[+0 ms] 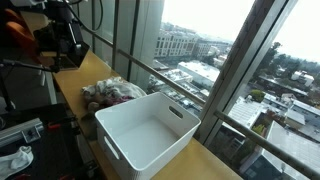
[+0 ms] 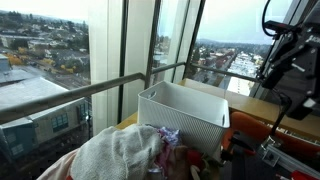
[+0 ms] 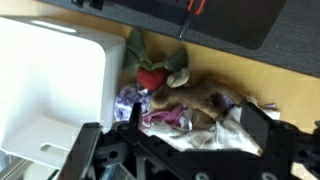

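Observation:
My gripper will go down next with its fingers open to the edge of the white cloth [image 3: 222, 130] by the pink fabric, because the cloth is uncovered.
A heap of soft things lies on the wooden counter [image 1: 95, 68] beside a white plastic bin [image 1: 150, 130]. In the wrist view the heap [image 3: 190, 100] is made up of a brown plush piece [image 3: 200, 95], a red piece [image 3: 150, 78], a green plush piece [image 3: 177, 63], pink and purple fabric [image 3: 165, 118] and a white cloth [image 3: 222, 130]. My gripper [image 3: 190, 125] hangs open above the heap, one finger on each side, and holds nothing. In both exterior views it is well above the counter [image 1: 62, 48] [image 2: 282, 62], clear of the heap [image 1: 110, 93] [image 2: 120, 150].
The white bin [image 3: 50, 80] [image 2: 185, 115] is empty and stands close against the heap. Large window panes with a metal rail [image 1: 190, 90] run along the counter's far side. Dark equipment and cables [image 3: 200, 20] sit by the counter's inner edge.

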You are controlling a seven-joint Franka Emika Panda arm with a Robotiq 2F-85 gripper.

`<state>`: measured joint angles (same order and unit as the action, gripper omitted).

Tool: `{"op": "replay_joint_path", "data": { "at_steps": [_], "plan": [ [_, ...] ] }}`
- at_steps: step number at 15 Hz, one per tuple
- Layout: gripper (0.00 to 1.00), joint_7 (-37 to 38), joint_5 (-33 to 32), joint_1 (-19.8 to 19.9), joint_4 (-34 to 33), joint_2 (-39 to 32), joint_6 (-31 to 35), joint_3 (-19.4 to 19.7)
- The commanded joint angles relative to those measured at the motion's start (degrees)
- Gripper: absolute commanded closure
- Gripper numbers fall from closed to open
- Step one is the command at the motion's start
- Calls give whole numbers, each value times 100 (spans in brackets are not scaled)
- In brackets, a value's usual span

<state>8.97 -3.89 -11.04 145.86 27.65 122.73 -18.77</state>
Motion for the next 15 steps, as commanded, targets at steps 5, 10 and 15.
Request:
{"op": "replay_joint_path", "data": {
  "at_steps": [5,10,15],
  "plan": [
    [0,362,-1800,334,-572,-2484,3002,-91],
    [0,1060,-3584,400,-1493,-4110,3515,156],
    [0,1083,-4263,266,-2533,-5480,3562,504]
  ]
}}
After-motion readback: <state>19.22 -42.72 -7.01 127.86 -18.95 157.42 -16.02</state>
